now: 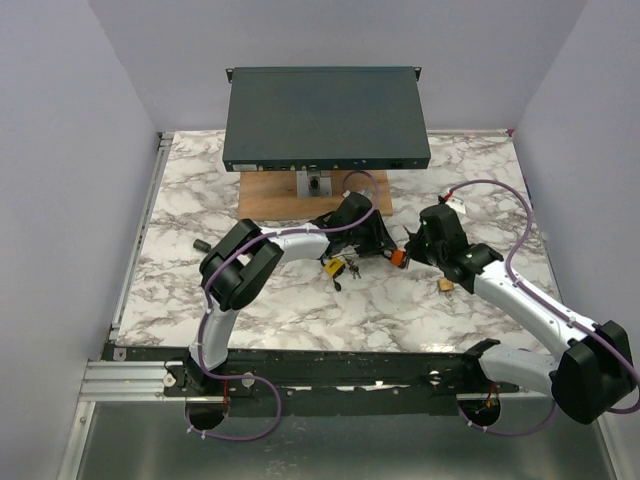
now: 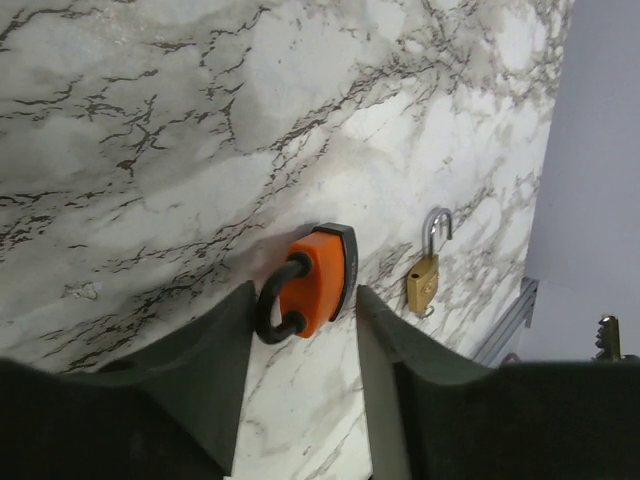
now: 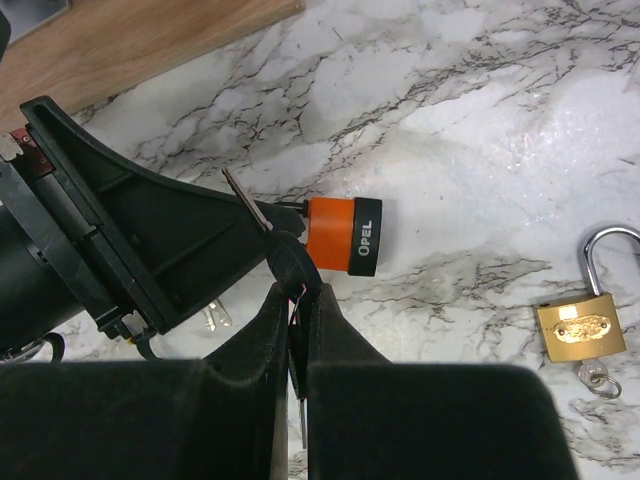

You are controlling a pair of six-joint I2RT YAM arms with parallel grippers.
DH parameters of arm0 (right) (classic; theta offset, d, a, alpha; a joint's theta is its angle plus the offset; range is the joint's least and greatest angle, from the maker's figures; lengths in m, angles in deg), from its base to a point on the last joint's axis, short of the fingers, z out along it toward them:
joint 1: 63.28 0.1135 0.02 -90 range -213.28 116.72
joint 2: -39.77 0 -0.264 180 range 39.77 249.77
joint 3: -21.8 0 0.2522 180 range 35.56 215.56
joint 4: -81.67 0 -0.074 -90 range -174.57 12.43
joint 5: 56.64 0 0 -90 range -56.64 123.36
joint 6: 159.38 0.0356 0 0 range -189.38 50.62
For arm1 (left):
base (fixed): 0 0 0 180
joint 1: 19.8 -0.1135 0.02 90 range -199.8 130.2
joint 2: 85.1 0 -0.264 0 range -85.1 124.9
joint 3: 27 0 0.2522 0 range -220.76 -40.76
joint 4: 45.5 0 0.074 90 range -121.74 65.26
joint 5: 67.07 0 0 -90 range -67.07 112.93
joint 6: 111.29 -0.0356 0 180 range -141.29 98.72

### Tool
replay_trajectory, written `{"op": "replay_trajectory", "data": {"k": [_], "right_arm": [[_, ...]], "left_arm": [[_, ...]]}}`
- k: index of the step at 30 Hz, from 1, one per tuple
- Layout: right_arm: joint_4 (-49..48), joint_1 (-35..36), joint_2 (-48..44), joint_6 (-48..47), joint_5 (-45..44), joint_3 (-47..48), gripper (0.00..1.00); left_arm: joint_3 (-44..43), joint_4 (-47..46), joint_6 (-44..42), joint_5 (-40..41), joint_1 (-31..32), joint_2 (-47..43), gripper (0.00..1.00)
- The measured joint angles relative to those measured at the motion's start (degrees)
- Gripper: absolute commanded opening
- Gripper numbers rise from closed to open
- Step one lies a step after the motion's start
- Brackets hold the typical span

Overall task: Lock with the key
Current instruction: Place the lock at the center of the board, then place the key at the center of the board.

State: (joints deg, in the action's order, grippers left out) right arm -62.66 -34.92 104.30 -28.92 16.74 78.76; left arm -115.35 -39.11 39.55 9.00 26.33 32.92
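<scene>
I will move my right gripper down and over toward the orange padlock's shackle end before I let go of the dark-headed key, since both shackle legs already meet the padlock's body.
An orange padlock (image 3: 338, 233) with a black shackle and a black base marked OPEL lies on the marble table (image 1: 250, 300). It also shows in the left wrist view (image 2: 318, 275) and the top view (image 1: 400, 258). My right gripper (image 3: 297, 290) is shut on a dark-headed key (image 3: 290, 262). The key's metal blade (image 3: 245, 198) points up and away, beside the lock's shackle end. No orange key head shows. My left gripper (image 2: 303, 292) is open, and the lock's shackle end sits just ahead of its fingertips (image 2: 240, 310). Both grippers meet at the table's middle (image 1: 398, 245).
A small brass padlock (image 3: 580, 328) with its shackle open lies right of the orange lock, also seen in the top view (image 1: 445, 285). A yellow padlock with loose keys (image 1: 336, 268) lies to the left. A wooden board (image 1: 270, 195) carries a dark flat box (image 1: 325, 115) behind.
</scene>
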Motion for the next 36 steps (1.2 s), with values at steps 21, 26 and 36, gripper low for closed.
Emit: {"op": "replay_trajectory", "data": {"k": [21, 26, 36], "right_arm": [[-4.46, 0.00, 12.13, -1.14, 2.93, 0.72, 0.01], [-6.29, 0.02, 16.55, -1.55, 3.78, 2.03, 0.01], [-9.35, 0.02, 21.22, -1.51, 5.92, 3.69, 0.14]], "left_arm": [[2.95, 7.43, -9.31, 6.29, -1.97, -8.85, 0.73], [8.79, 7.69, -10.71, 7.48, -1.84, -14.27, 0.73], [17.03, 7.06, -13.14, 8.98, 0.15, -26.23, 0.73]]}}
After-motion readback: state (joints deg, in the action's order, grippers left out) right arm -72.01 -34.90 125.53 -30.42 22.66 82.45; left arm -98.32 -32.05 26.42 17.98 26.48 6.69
